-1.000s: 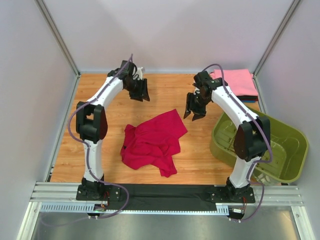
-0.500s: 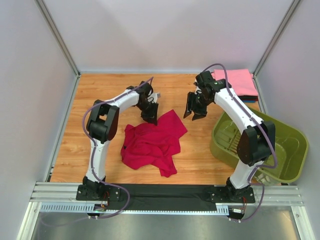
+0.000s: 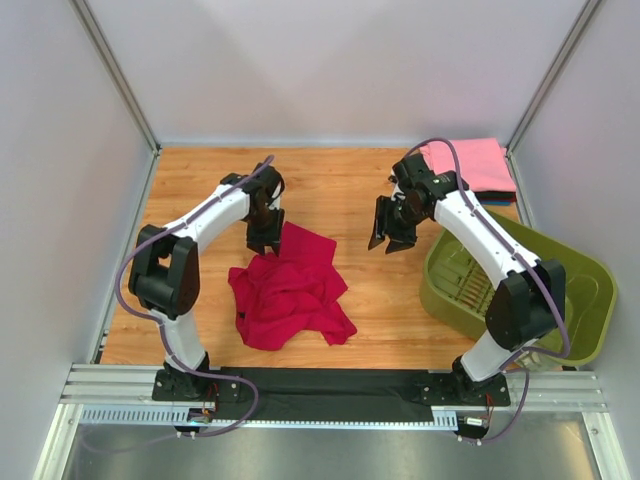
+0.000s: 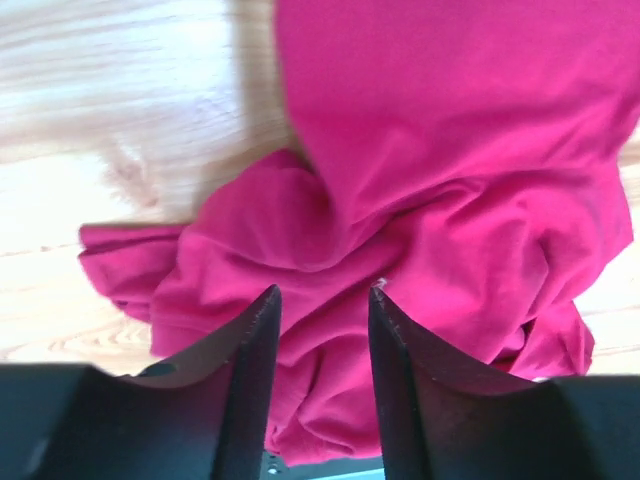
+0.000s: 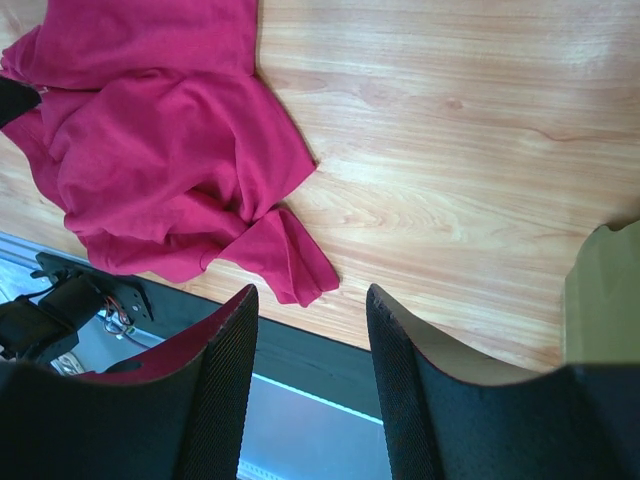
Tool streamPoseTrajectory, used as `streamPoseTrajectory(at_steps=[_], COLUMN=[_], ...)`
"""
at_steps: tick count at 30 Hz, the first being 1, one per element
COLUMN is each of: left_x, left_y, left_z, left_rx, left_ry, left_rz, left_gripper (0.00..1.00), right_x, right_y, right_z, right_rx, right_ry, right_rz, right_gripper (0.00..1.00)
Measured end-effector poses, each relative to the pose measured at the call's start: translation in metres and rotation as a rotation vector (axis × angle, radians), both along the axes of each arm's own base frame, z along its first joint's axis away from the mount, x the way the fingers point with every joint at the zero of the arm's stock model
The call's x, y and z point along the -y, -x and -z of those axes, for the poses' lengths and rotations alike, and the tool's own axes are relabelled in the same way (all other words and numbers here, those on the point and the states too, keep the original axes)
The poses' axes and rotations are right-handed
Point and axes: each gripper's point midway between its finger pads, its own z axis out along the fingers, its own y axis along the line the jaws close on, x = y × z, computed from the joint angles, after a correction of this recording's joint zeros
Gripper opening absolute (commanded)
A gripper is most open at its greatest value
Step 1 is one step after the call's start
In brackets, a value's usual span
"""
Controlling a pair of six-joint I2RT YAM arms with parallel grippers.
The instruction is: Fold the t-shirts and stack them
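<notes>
The far corner of the crimson-red t-shirt (image 3: 288, 292) lies smooth and sticks out beyond the crumpled folds, so next I need to move my left gripper outward and down onto it.
A crimson-red t-shirt (image 3: 288, 292) lies crumpled on the wooden table, left of centre. My left gripper (image 3: 266, 240) hovers at its far-left edge. In the left wrist view its jaws (image 4: 322, 290) stand apart, with the red cloth (image 4: 440, 180) filling the view beyond them. My right gripper (image 3: 390, 240) is open and empty over bare wood right of the shirt. Its wrist view (image 5: 310, 290) shows the shirt (image 5: 160, 150) off to the left. A folded pink t-shirt (image 3: 470, 162) tops a stack at the back right, with blue and black edges (image 3: 497, 194) below it.
An olive-green plastic basket (image 3: 580, 300) stands at the right, next to the right arm, and its rim shows in the right wrist view (image 5: 600, 290). White walls enclose the table. A black strip and metal rails run along the near edge.
My left gripper came from the back of the table down to the shirt, then moved left. The shirt shifted left and bunched up more. My right gripper barely moved.
</notes>
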Motion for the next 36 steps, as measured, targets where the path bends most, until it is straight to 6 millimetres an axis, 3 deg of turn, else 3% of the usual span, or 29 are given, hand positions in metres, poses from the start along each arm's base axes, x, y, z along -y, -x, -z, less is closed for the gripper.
streamPoseTrajectory(at_steps=[4, 8, 12, 15, 22, 32, 36], left_x=[-0.015, -0.024, -0.013, 0.001, 0.013, 0.03, 0.035], left_y=[-0.007, -0.048, -0.099, -0.112, -0.114, -0.117, -0.119], left_z=[0.001, -0.007, -0.011, 0.003, 0.052, 0.056, 0.058], left_rx=[-0.012, 0.037, 0.142, 0.137, 0.056, 0.114, 0.126], left_ry=[-0.014, 0.021, 0.084, 0.121, 0.106, 0.025, -0.006], left_rz=[-0.061, -0.095, -0.057, 0.003, 0.071, 0.13, 0.137], left_gripper=[0.51, 0.5, 0.5, 0.5, 0.5, 0.48, 0.42], right_x=[-0.004, -0.005, -0.004, -0.004, -0.003, -0.002, -0.001], right_y=[0.003, 0.003, 0.004, 0.005, 0.007, 0.007, 0.008], right_z=[0.0, 0.0, 0.0, 0.0, -0.001, -0.004, -0.004], right_rx=[-0.001, -0.003, -0.006, -0.007, -0.008, -0.005, -0.006], right_ry=[-0.001, -0.002, -0.001, 0.001, 0.003, 0.008, 0.01], right_rz=[-0.011, -0.012, -0.013, -0.014, -0.019, -0.029, -0.032], right_gripper=[0.49, 0.49, 0.49, 0.49, 0.49, 0.49, 0.49])
